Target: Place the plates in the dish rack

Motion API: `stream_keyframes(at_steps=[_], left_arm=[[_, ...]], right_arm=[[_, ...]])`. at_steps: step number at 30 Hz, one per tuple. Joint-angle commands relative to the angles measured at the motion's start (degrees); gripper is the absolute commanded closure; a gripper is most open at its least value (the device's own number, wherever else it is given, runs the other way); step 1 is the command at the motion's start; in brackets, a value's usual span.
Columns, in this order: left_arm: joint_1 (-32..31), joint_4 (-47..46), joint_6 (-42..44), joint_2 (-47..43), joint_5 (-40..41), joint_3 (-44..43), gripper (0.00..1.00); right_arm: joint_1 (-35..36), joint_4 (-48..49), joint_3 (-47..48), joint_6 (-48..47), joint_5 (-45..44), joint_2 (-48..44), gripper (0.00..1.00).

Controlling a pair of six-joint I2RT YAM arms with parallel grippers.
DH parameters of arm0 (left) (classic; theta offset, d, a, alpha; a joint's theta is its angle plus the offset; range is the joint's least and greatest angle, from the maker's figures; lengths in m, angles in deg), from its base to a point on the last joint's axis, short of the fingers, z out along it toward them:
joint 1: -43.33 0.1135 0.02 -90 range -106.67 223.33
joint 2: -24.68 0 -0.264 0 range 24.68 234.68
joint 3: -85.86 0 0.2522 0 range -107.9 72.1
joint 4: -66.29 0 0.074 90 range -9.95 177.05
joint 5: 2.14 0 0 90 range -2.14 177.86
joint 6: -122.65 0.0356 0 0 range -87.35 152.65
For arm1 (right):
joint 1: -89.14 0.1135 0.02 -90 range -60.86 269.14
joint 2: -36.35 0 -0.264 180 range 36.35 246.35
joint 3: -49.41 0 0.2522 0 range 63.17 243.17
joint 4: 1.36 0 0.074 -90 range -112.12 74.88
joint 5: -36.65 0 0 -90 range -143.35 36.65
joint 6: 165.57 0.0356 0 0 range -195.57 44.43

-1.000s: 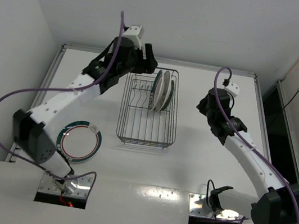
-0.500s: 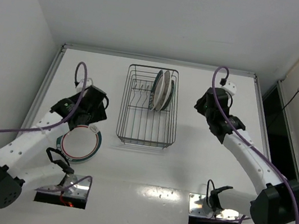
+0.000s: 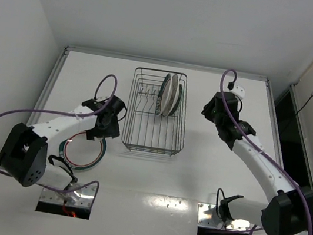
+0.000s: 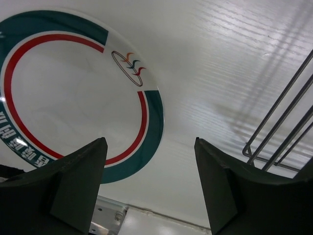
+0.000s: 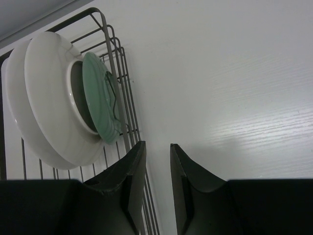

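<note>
The left gripper will next lower its open fingers on both sides of the flat white plate's rim nearest the rack and close, because the plate's rim is below it, between those fingers.
The dish rack (image 3: 156, 117) is a dark wire basket at the table's middle back. Plates (image 3: 171, 94) stand upright in its far right part. In the right wrist view these are two large white plates (image 5: 44, 107) and a smaller greenish one (image 5: 100, 98). One white plate with green and red rings (image 3: 83, 150) lies flat left of the rack, also in the left wrist view (image 4: 73, 93). My left gripper (image 3: 107, 125) (image 4: 149, 142) is open and empty, low over that plate's edge nearest the rack. My right gripper (image 3: 211, 111) (image 5: 156, 144) is empty, its jaws a narrow gap apart, right of the rack.
The rack's wire corner (image 4: 279, 127) is close to my left gripper's right finger. Raised table rims run along the back and left sides (image 3: 55, 77). Metal mounting plates (image 3: 70, 193) sit at the near edge by the arm bases.
My left arm has swung from the rack's back left corner down to the plate on the table. My right arm has hardly moved.
</note>
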Motion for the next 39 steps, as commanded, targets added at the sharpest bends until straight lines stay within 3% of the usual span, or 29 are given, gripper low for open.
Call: stream_keyframes(at_steps=[1, 9, 12, 15, 16, 19, 20, 23, 26, 31, 39], left_arm=[[0.1, -2.7, 0.5, 1.3, -1.7, 1.9, 0.30], [0.1, -6.7, 1.0, 8.5, -2.8, 4.7, 0.30], [0.1, -7.2, 1.5, 10.6, -2.8, 4.7, 0.35], [0.1, -8.4, 1.5, 11.5, -2.8, 5.2, 0.49], [0.1, -9.1, 2.4, 12.2, -2.8, 5.7, 0.61], [0.1, -10.3, 3.0, 14.1, -2.2, 6.4, 0.78], [0.1, -10.3, 3.6, 15.0, -1.5, 6.4, 0.88], [0.1, -10.9, 4.2, 16.4, -0.9, 6.9, 1.00], [0.1, -10.3, 4.2, 17.0, 1.2, 6.3, 1.00], [0.1, -2.9, 4.2, 9.8, 7.4, -1.3, 1.00], [0.1, 5.8, 7.6, 7.4, 13.3, -29.4, 1.00]], right_arm=[[0.3, 2.1, 2.7, -0.9, 0.6, 0.1, 0.77], [0.3, 1.6, 2.7, -1.4, 0.6, 0.1, 0.77], [-0.2, 1.6, 2.7, -1.4, 0.6, 0.1, 0.77], [-0.2, 1.6, 2.7, -1.9, 0.6, 0.6, 0.77], [-0.2, 1.6, 2.7, -1.9, 0.6, 0.6, 0.77], [-0.2, 1.1, 3.3, -1.9, 0.6, 0.6, 0.77], [-0.2, 1.1, 3.3, -1.9, 0.6, 0.6, 0.77], [-0.2, 0.5, 3.3, -1.9, 0.6, 0.6, 0.77], [-0.2, 0.5, 3.3, -1.9, 0.1, 0.6, 0.77], [-0.2, 0.5, 3.3, -1.9, 0.1, 0.1, 0.77], [-0.2, 0.5, 3.3, -1.9, 0.6, 0.1, 0.77]])
